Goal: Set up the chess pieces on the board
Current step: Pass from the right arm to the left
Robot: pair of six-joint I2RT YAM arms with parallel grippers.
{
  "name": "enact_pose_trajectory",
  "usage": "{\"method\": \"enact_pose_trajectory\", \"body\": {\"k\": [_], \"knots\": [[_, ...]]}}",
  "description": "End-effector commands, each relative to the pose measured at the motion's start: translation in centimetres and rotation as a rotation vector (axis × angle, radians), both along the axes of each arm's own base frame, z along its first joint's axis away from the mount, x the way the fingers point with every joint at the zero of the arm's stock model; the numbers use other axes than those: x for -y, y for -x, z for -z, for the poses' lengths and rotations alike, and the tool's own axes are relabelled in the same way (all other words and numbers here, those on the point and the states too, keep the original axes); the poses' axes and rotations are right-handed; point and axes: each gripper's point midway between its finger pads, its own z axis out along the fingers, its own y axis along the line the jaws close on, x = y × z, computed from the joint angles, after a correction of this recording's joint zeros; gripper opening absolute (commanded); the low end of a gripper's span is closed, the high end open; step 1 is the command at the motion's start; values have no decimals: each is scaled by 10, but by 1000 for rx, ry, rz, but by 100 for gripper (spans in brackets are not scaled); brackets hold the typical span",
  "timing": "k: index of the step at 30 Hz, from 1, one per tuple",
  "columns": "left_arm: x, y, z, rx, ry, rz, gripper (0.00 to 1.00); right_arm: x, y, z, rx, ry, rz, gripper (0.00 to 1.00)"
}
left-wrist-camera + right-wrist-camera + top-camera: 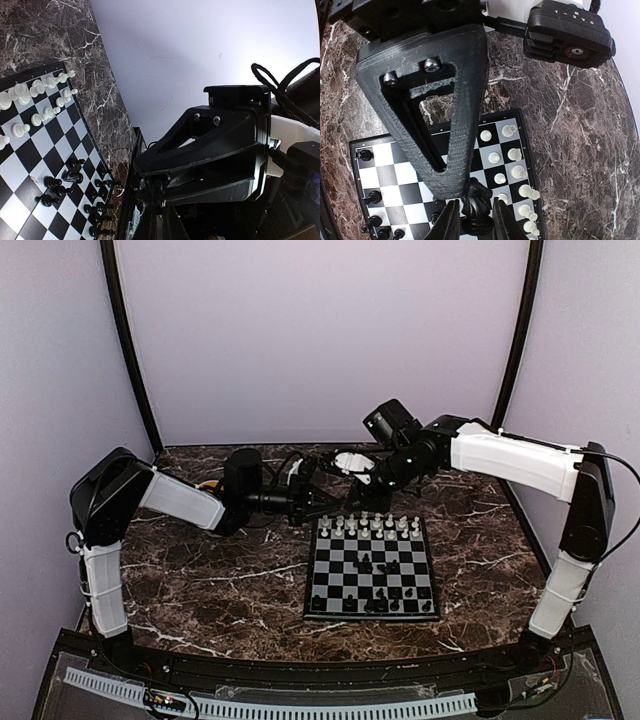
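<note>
I need to swing my left gripper back and down and release the knight on the empty square beside this arm's near corner piece (334, 604).
My right gripper (477, 210) is shut on the base of a black knight (481, 200) and holds it in the air above the board's (345, 580) far edge. My left gripper (160, 210) meets it there. Its fingers are close together at the knight (157, 187), but their contact is hidden. In the top view the right gripper (335, 472) and the left gripper (310, 490) nearly touch. White pieces (375, 525) fill the board's two far rows. Black pieces (375, 605) stand along the near row, and a few lie mid-board.
A black cylinder is part of the left arm's wrist, with something yellow (207, 483) beside it. Purple walls close in the dark marbled table (200, 580). A black rail and a white cable chain (300, 705) run along the near edge.
</note>
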Motion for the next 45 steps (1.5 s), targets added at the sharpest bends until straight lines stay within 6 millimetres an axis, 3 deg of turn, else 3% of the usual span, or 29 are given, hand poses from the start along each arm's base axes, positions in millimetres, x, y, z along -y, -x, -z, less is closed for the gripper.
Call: {"method": "enact_pose_trajectory", "body": {"k": [1,7,14,20,29,32,36,37,38,41,45], "knots": [[2,4,-1,33,-4,14,7,-7,8,-11,4,-33,-39,22],[1,2,0,35,-6,11,17,-9,9,-9,-10,-34,-50,18],[0,2,-1,37,-4,11,18,-10,11,-5,-24,-30,-56,17],[-1,1,-3,44,2,11,15,-12,14,-3,-35,-30,-65,18],[-1,1,-7,58,15,15,4,-14,16,-2,-32,-24,-70,18],[-1,1,-8,69,18,18,0,-12,16,-5,-28,-24,-60,23],[-2,-2,-5,100,-28,14,0,7,12,-29,-30,-76,-50,44],[-2,-3,-12,128,-30,12,0,15,10,-38,-34,-103,-44,48],[-3,-4,-4,143,-70,6,0,24,9,-48,-38,-139,-40,52],[-4,-9,-16,245,-125,-13,0,53,6,-71,-41,-223,-15,61],[-9,-16,-29,500,-263,-41,0,97,-14,-85,-51,-322,97,66]]}}
